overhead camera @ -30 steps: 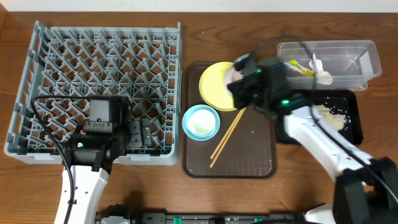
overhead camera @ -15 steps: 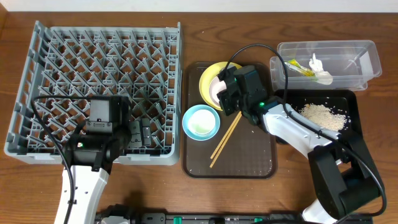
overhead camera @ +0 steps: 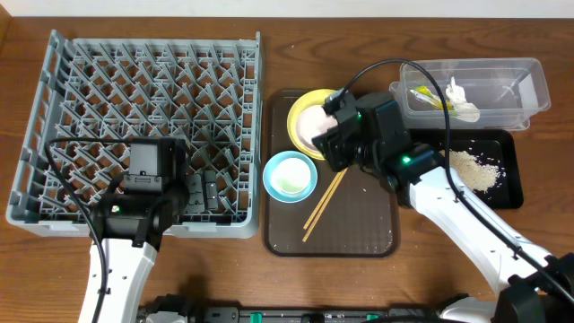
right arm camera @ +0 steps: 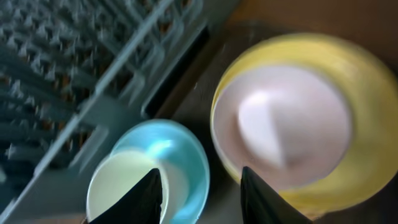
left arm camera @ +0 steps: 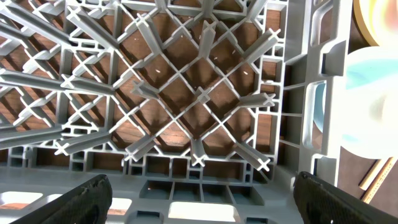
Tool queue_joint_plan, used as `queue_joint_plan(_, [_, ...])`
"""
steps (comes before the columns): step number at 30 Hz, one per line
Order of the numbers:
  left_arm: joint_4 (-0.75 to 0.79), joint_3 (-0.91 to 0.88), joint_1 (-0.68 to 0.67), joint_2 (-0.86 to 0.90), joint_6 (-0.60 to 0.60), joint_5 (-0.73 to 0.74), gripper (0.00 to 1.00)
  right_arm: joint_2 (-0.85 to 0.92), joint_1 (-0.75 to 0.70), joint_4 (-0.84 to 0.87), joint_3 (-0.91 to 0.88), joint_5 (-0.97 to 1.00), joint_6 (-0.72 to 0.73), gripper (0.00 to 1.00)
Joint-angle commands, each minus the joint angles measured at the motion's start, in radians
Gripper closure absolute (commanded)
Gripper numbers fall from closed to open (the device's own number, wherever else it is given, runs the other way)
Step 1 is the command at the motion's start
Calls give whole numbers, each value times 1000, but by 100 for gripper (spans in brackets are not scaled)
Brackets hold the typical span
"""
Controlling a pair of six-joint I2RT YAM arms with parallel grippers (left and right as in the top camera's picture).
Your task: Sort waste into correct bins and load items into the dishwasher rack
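Note:
My right gripper first moves back and down next, to the exposed rim nearest the chopsticks, to reach the white cup in the light-blue bowl [overhead camera: 290, 175].
On the yellow plate [overhead camera: 300, 106] [right arm camera: 364, 168] rests the pale pink bowl [overhead camera: 314, 126], seen close in the right wrist view. My right gripper [overhead camera: 330, 145] [right arm camera: 202, 196] hovers open just right of the bowl, nothing between its fingers. Below it are the light-blue bowl [overhead camera: 290, 175] [right arm camera: 189, 152] and the chopsticks [overhead camera: 325, 202]. My left gripper [overhead camera: 199, 193] [left arm camera: 205, 205] stays wide open and empty over the front edge of the dishwasher rack [overhead camera: 143, 108] [left arm camera: 186, 93].
Plate, bowls and chopsticks lie on a brown tray [overhead camera: 359, 224]. At the back right, a clear tub [overhead camera: 502, 90] holds a green-and-yellow wrapper [overhead camera: 429, 99] and white scraps [overhead camera: 462, 103]. A black tray [overhead camera: 509, 184] holds rice crumbs [overhead camera: 473, 170].
My right gripper carried the pale pink bowl down onto the yellow plate, opened, and drew back to the right. The left arm has not moved.

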Motion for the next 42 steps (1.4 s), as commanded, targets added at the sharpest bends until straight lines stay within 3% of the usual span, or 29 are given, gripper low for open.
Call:
queue_joint_plan(1, [2, 22, 5, -2, -13, 10, 5, 35, 27, -31, 6, -41, 56, 62])
queue_joint_plan(12, [2, 22, 5, -2, -13, 10, 5, 154, 117, -62, 6, 10, 91, 71])
queue_joint_plan(19, [2, 22, 5, -2, -13, 10, 5, 180, 117, -36, 7, 68, 151, 99])
queue_joint_plan(25, [2, 22, 5, -2, -28, 26, 5, 111, 65, -8, 37, 64, 179, 99])
queue_joint_plan(31, [63, 22, 5, -1, -32, 263, 5, -24, -85, -11, 51, 24, 232, 99])
queue_joint_plan(37, [245, 22, 5, 42, -147, 596, 6, -42, -236, -10, 49, -323, 234, 99])
queue_joint_plan(42, [424, 22, 3, 143, -269, 875, 6, -10, -250, 29, 49, -591, 233, 99])
